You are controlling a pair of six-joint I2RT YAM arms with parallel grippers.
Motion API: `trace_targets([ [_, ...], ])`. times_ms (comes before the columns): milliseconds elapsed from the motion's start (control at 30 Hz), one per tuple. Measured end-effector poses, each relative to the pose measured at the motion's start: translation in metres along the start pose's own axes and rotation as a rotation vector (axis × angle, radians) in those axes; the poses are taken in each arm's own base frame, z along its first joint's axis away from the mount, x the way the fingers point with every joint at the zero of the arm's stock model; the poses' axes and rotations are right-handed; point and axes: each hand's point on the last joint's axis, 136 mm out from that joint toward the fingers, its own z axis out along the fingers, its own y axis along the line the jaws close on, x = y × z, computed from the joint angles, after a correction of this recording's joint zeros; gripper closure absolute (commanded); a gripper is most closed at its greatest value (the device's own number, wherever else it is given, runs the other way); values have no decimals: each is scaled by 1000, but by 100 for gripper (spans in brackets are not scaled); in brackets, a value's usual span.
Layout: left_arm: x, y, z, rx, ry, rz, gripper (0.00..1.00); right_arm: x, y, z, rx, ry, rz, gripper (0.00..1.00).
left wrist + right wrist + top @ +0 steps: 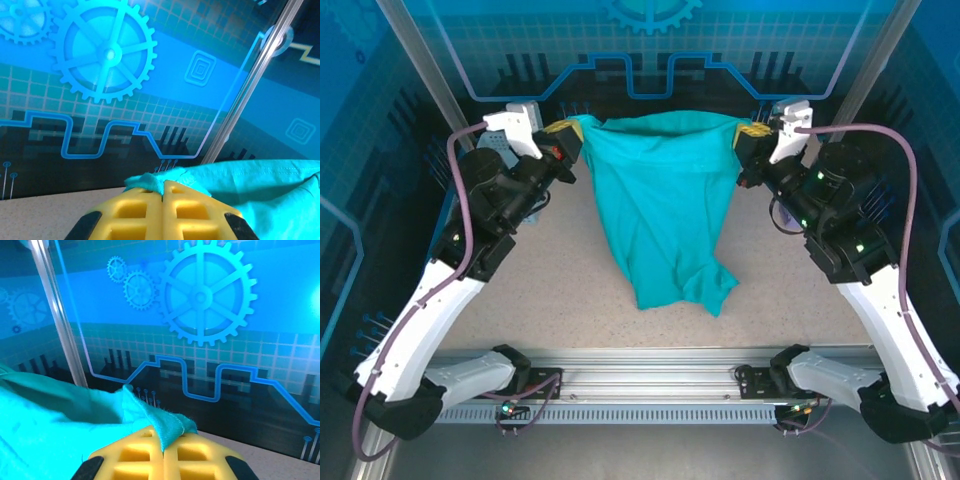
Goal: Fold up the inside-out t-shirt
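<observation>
The left gripper will next go down and back toward the bar, then let go of the t-shirt's still-hanging corner on the tabletop there.
The teal-green t-shirt hangs stretched between both grippers near the back wall, its lower end draped on the table. My left gripper is shut on the shirt's upper left corner; in the left wrist view a bunch of teal cloth pokes out between the closed yellow fingers. My right gripper is shut on the upper right corner; in the right wrist view the hemmed edge is pinched between the yellow fingers. The neck tag is hidden.
A beige speckled table lies under the shirt, with bare surface to either side. The blue patterned back wall stands close behind the grippers. A metal rail runs along the near edge between the arm bases.
</observation>
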Motion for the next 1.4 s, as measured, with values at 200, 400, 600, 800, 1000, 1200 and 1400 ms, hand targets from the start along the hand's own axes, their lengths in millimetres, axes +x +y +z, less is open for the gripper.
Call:
trace_targets([
  [200, 21, 9, 37, -38, 72, 44, 100, 10, 3, 40, -32, 76, -2, 100],
  [400, -8, 2, 45, -25, 20, 58, 100, -26, 6, 61, -75, 45, -1, 100],
  [600, 22, 0, -26, 59, -8, -35, 100, -17, 21, 40, -165, 59, -2, 100],
  [800, 238, 40, -68, 10, 406, -178, 84, 132, 17, 28, -183, 385, 52, 100],
  [1000, 389, 89, -125, -166, 843, -146, 48, 285, 14, 11, -175, 776, 162, 100],
  [1200, 393, 91, -116, -180, 867, -106, 38, 317, 13, 4, -164, 866, 200, 100],
  [1400, 412, 86, -99, -178, 942, -48, 43, 322, 11, 10, -153, 888, 203, 100],
])
